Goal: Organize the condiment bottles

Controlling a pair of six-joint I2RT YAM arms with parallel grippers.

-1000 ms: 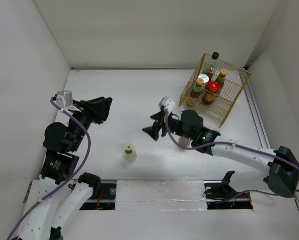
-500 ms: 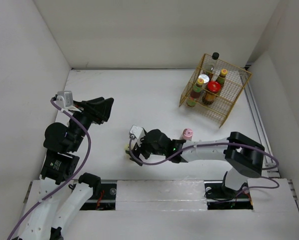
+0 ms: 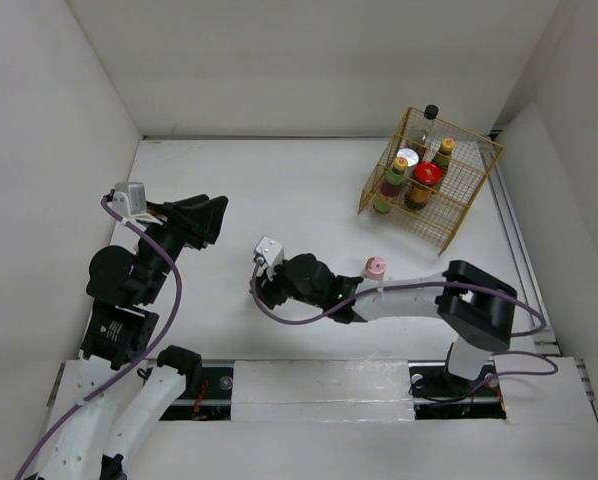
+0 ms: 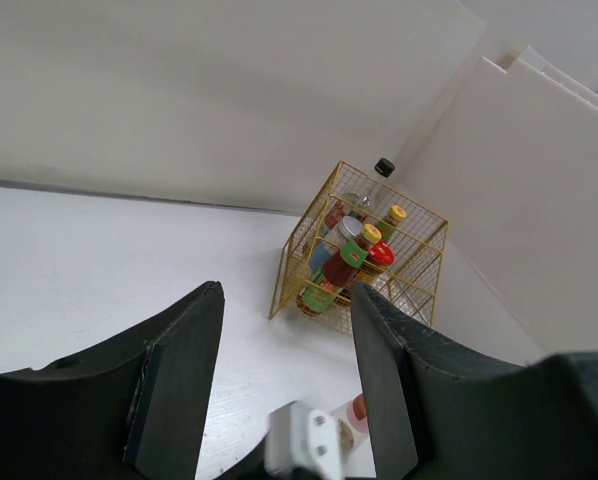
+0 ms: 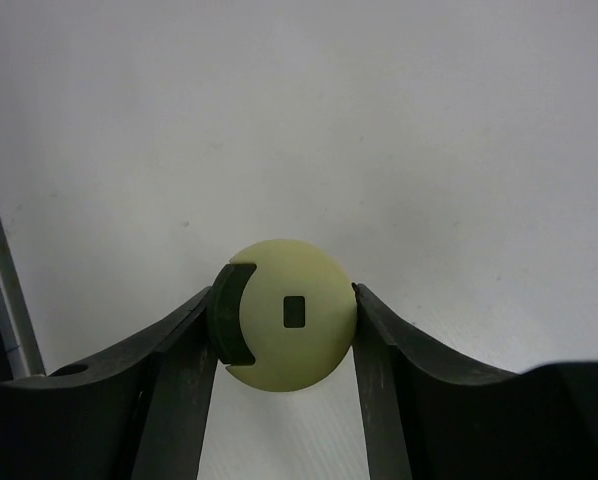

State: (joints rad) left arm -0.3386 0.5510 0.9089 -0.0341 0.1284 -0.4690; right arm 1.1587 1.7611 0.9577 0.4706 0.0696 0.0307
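Observation:
The gap beside the red-capped bottle is empty. I need to raise my right gripper outward to the basket (image 3: pixel 469 190) next, then lower it and release the bottle in that gap.
My right gripper (image 5: pixel 287 300) is shut on a yellow-green capped bottle (image 5: pixel 291 327), its fingers pressing both sides of the round cap. In the top view this gripper (image 3: pixel 269 292) sits left of centre and hides that bottle. A pink-capped bottle (image 3: pixel 375 267) stands upright just beside the right arm's forearm. Several more condiment bottles stand in the gold wire basket (image 3: pixel 469 190), among them a black-capped one (image 3: pixel 431 111) and a red-capped one (image 3: pixel 426 173). My left gripper (image 3: pixel 205 218) hangs open and empty at the left, aimed at the basket (image 4: pixel 419 265).
White walls close in the table on the left, back and right. A metal rail (image 3: pixel 516 250) runs along the right side past the basket. The right arm's forearm (image 3: pixel 409 298) lies low across the near middle of the table.
The right gripper swung left from the table's middle, uncovering the pink-capped bottle, and closed on the yellow-green capped bottle. The left arm has stayed where it was.

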